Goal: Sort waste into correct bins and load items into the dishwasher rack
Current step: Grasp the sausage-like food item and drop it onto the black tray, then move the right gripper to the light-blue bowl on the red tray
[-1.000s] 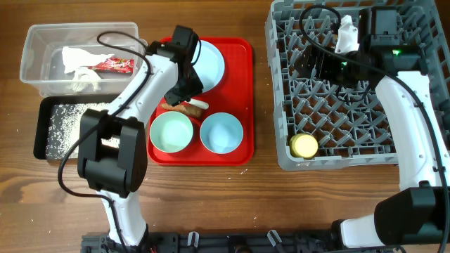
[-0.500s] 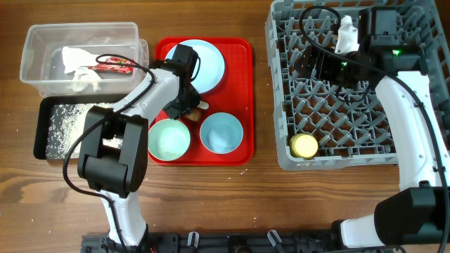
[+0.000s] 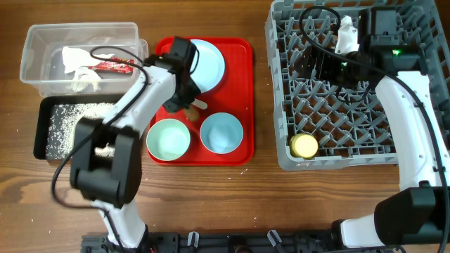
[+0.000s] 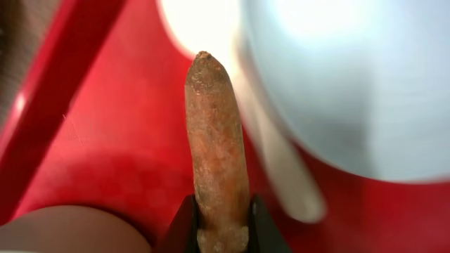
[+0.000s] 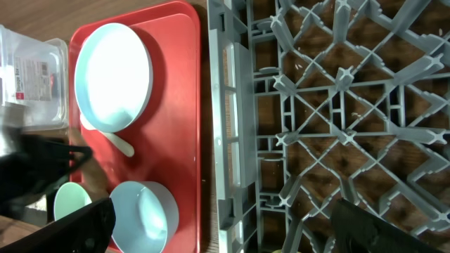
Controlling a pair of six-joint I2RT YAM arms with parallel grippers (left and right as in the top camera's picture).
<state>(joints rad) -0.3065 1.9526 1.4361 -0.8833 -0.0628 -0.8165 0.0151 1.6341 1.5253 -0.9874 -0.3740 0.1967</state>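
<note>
The rice is food like the root, so my left gripper should lift, cross over the black tray's rice (image 3: 67, 126) to its left in the overhead view and let go.
My left gripper (image 3: 185, 105) (image 4: 221, 235) is shut on the orange-brown root (image 4: 216, 140), over the flat red tray (image 3: 242, 98). The white spoon (image 3: 201, 104) (image 4: 285, 176) lies beside the root, under the rim of the pale plate (image 3: 208, 63) (image 4: 351, 84). The mint bowl (image 3: 169, 139) and the pale blue bowl (image 3: 221, 132) stand at the tray's front. The clear tub (image 3: 42, 42) holds white tissue (image 3: 76, 59) and the red wrapper (image 3: 112, 65). The black tray (image 3: 42, 130) holds rice. My right gripper (image 5: 228, 232) is open and empty over the grey rack (image 3: 358, 105), which holds the yellow cup (image 3: 304, 145). The brown lump is out of view.
The rack's left wall (image 5: 225, 126) runs close to the red tray's right edge (image 5: 193, 105). The tub sits behind the black tray, both left of the red tray. A cable arcs above the left arm.
My left gripper has come down from beside the plate onto the root and closed on it. The mint bowl shifted slightly toward the front. The right arm has not moved.
</note>
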